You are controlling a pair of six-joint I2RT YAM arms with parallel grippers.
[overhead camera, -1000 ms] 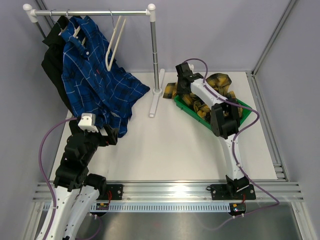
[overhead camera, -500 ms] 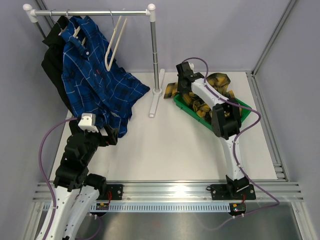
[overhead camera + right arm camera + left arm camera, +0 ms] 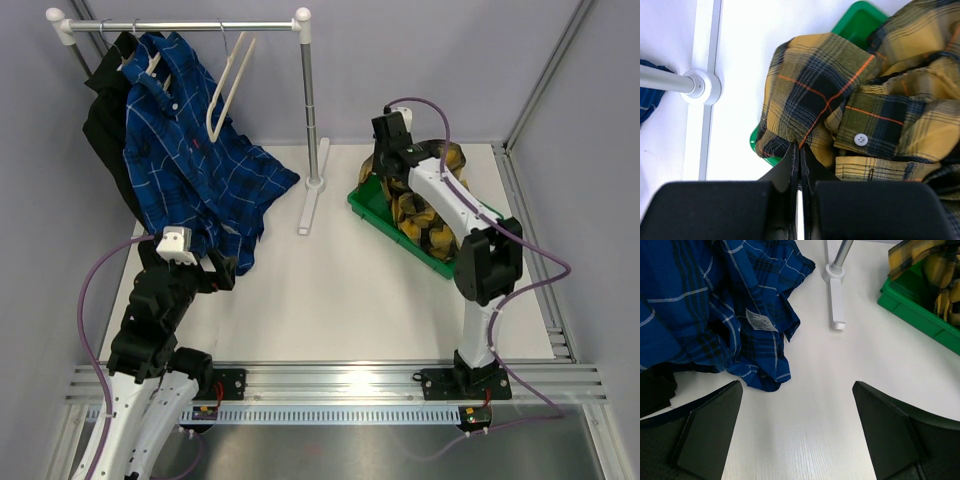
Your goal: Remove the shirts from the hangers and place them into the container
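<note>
The pinched fold still hangs above the green rim. The cloth goes down next with my right gripper into the container's end nearest the white foot (image 3: 377,204) for release.
The yellow-and-grey plaid shirt (image 3: 425,205) lies bunched in the green container (image 3: 372,212) at the back right. My right gripper (image 3: 385,165) hangs over the container's left end, shut on a fold of the plaid shirt (image 3: 865,100); its tips (image 3: 799,146) pinch the cloth above the green rim (image 3: 860,20). The blue checked shirt (image 3: 190,170) hangs on a white hanger (image 3: 150,65), its hem resting on the table. A black shirt (image 3: 100,130) hangs behind it. One bare white hanger (image 3: 228,90) hangs on the rail. My left gripper (image 3: 215,275) stands open just in front of the blue shirt's hem (image 3: 715,305), nothing between its fingers (image 3: 710,425).
The rail (image 3: 180,25) has white end caps, and its upright pole (image 3: 312,110) stands on a white foot (image 3: 836,300) between the blue shirt and the container (image 3: 910,310). Grey walls enclose the table. An aluminium rail runs along the near edge.
My right gripper shut on the plaid sleeve that lay outside the container's left end and carried it right, over the container. The left arm stayed still.
</note>
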